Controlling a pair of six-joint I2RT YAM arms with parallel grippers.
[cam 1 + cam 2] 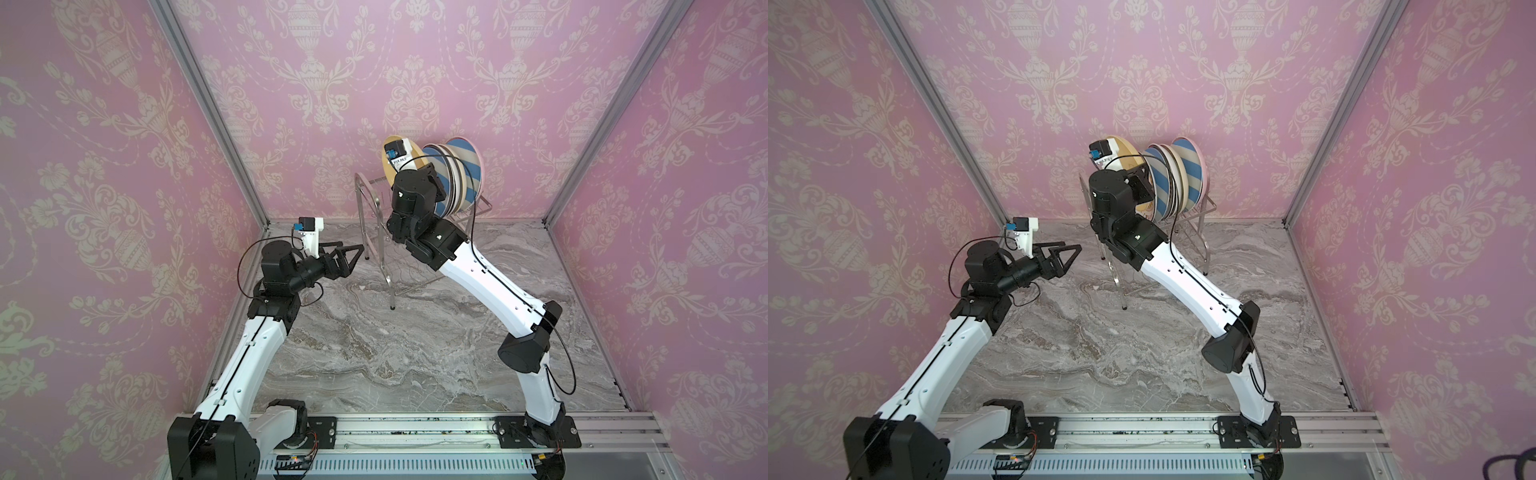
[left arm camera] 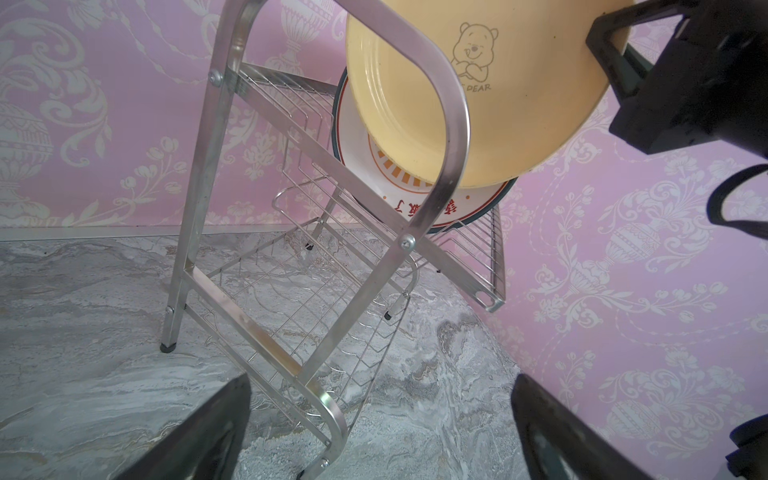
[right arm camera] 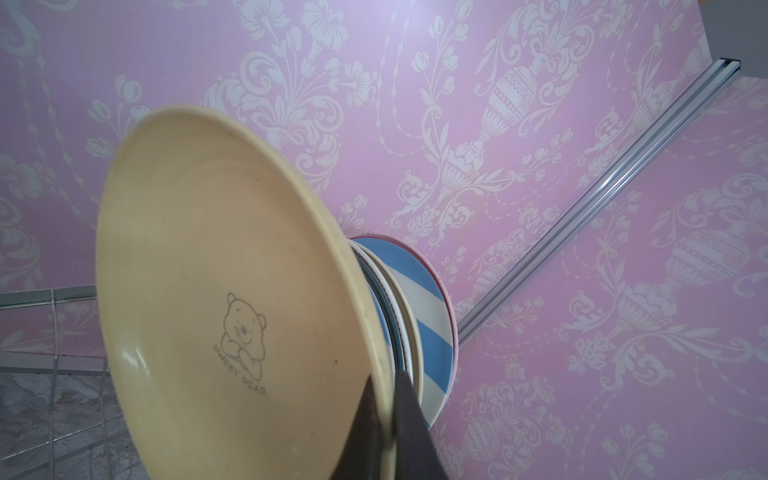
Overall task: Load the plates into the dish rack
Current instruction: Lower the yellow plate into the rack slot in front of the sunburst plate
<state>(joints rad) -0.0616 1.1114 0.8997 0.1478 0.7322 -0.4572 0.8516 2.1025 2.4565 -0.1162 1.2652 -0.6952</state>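
Note:
Next, my right gripper comes down until the yellow plate (image 1: 387,172) stands in the dish rack's upper level beside the sunburst plate, and releases. That level lies below my gripper.
The dish rack (image 1: 367,208) (image 1: 1205,237) (image 2: 455,124) stands at the back of the marble table. Several plates stand on edge in its upper tier, among them a blue-white striped one (image 1: 461,174) (image 1: 1187,176) (image 3: 432,316) and a white one with an orange sunburst (image 2: 390,183). My right gripper (image 3: 384,382) is shut on the rim of a yellow plate (image 1: 387,172) (image 1: 1126,150) (image 2: 498,124) (image 3: 208,270) with a bear print. That plate hangs tilted just above the upper tier, beside the standing plates. My left gripper (image 1: 353,259) (image 1: 1073,255) (image 2: 382,382) is open and holds nothing, low by the rack's left leg.
Pink patterned walls close in the table on three sides, with aluminium posts (image 1: 208,104) in the back corners. The rack's lower wire shelf (image 2: 316,299) sits under the upper one. The arms' base rail (image 1: 415,432) runs along the front edge.

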